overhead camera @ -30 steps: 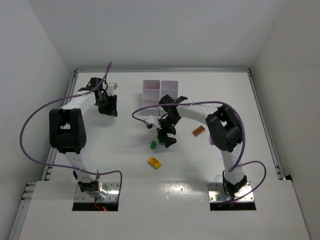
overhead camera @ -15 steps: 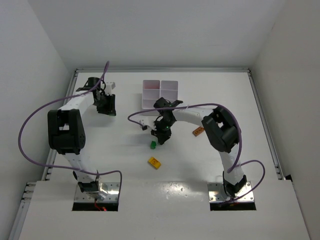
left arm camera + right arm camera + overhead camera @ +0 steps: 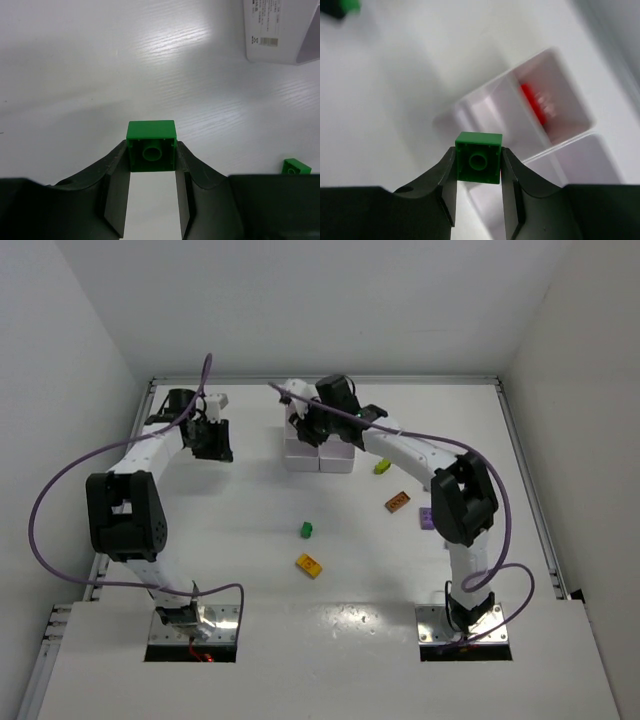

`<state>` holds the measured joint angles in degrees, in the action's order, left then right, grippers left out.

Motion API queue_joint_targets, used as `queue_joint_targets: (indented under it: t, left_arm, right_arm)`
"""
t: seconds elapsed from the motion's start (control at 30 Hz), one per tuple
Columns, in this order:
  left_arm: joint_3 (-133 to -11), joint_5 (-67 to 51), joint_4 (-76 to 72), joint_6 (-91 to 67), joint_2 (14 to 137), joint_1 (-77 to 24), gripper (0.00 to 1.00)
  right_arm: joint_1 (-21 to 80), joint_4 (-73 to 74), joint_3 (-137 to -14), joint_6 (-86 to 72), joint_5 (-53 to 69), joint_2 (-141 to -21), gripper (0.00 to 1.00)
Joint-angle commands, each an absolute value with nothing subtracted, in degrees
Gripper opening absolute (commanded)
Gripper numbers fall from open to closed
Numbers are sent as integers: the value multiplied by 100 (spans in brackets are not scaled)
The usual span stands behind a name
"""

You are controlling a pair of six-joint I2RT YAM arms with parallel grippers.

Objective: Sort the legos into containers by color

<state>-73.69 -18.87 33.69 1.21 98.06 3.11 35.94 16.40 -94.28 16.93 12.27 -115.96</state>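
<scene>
I am holding a green lego in my left gripper, so next I will lift it across to the tray and lower it over the section beside the red lego's [image 3: 301, 449].
My left gripper [image 3: 211, 443] hangs at the far left of the table, shut on a green lego [image 3: 151, 146] that sits squarely between its fingers. My right gripper [image 3: 313, 430] is over the containers [image 3: 338, 459], a white compartment tray at the back, and is shut on another green lego [image 3: 479, 157]. Beneath it, the right wrist view shows the containers [image 3: 470, 107] with a red lego [image 3: 537, 104] in one compartment. Loose on the table lie a green lego [image 3: 307, 530], a yellow one [image 3: 309, 565], an orange one [image 3: 398, 502], a lime one [image 3: 383, 467] and a purple one [image 3: 427, 518].
A corner of the tray [image 3: 280, 30] and a loose green brick [image 3: 296, 167] show in the left wrist view. White walls close the table at the back and both sides. The arm bases stand at the near edge.
My right gripper shut on a green lego in the middle of the table, lifted it and carried it back over the tray. The left arm barely shifted, still gripping its brick.
</scene>
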Motion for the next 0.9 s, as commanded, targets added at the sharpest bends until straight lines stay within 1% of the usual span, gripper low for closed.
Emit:
queue_joint_targets:
  t: [0.0, 0.13, 0.23, 0.5, 0.53, 0.63, 0.67, 0.7, 0.73, 0.8, 0.83, 0.87]
  left_arm:
    - [-7409, -2039, 3164, 35, 9571, 387, 7]
    - [-7409, -1987, 3164, 35, 9458, 387, 7]
    - [-7409, -1934, 3164, 88, 9396, 387, 7]
    - [-7409, -1934, 3164, 88, 9343, 387, 7]
    - [-7409, -1934, 3164, 88, 9343, 387, 8]
    - [-7470, -2038, 3164, 149, 9396, 387, 12]
    - [-7471, -2100, 3164, 149, 9396, 387, 14]
    - [-7532, -2214, 3164, 149, 9448, 387, 14]
    - [-7593, -2302, 3112, 210, 9448, 387, 14]
    - [-7681, -2626, 3050, 264, 9501, 326, 14]
    - [-7682, -2741, 3050, 264, 9501, 325, 14]
    - [-7760, -2847, 2867, 264, 9501, 264, 14]
  right_arm:
    - [3586, 712, -10053, 362, 387, -11820, 0]
    - [3533, 712, -10537, -8, 193, -12356, 0]
    - [3481, 1019, -11012, -131, 193, -12751, 0]
    - [3428, 1028, -10960, -211, 290, -12920, 0]
    - [3428, 1028, -10960, -211, 290, -12920, 0]
    - [3376, 1028, -10855, -158, 238, -12973, 33]
    - [3375, 1081, -10854, -97, 237, -12973, 56]
    - [3375, 1081, -10776, -97, 237, -12973, 67]
    - [3375, 1081, -10723, -97, 237, -12860, 85]
    - [3375, 1011, -10583, -97, 237, -12727, 96]
    - [3375, 959, -10530, -97, 290, -12640, 98]
    - [3375, 958, -10460, -97, 290, -12543, 98]
